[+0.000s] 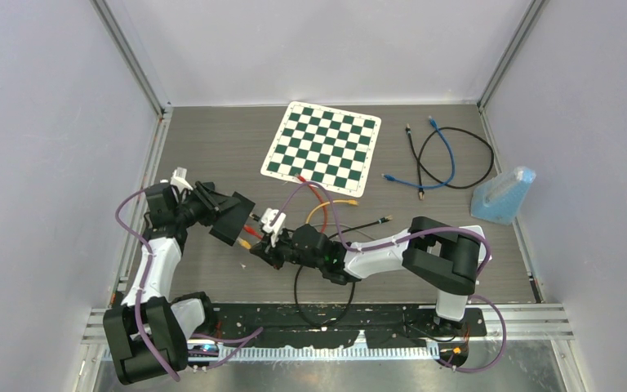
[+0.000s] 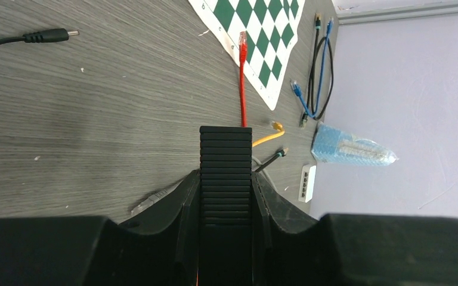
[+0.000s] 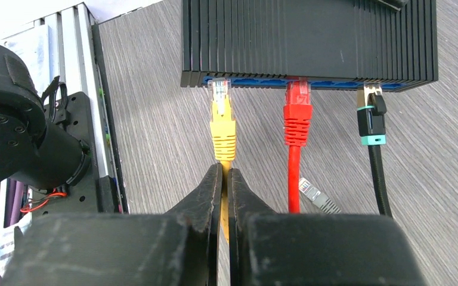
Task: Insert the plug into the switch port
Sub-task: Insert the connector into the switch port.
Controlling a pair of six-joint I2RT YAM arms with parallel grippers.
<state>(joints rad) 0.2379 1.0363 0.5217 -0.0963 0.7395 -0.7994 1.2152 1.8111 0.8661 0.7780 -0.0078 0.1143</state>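
My right gripper is to push toward the switch [image 3: 310, 42] next and seat the yellow plug in the end port [image 3: 219, 81] before it releases the cable. The plug's clear tip still shows outside.
The black switch [image 3: 310, 42] lies ahead of my right gripper, its blue port row facing me. My left gripper [image 2: 225, 179] is shut on the switch [image 2: 225, 161]; it also shows in the top view [image 1: 233, 219]. My right gripper [image 3: 223, 173] is shut on the yellow cable just behind the yellow plug [image 3: 222, 122], whose clear tip sits at the leftmost port mouth. A red plug [image 3: 297, 113] and a black plug with teal collar [image 3: 371, 119] sit in ports to its right. In the top view my right gripper [image 1: 271, 251] is next to the switch.
A loose grey plug [image 3: 316, 195] lies on the table by the red cable. A checkerboard [image 1: 322, 147], blue and black cables [image 1: 441, 155], a blue bag [image 1: 502, 196] and a white hub [image 2: 306, 182] lie farther off. The left arm base [image 3: 18, 119] is at my left.
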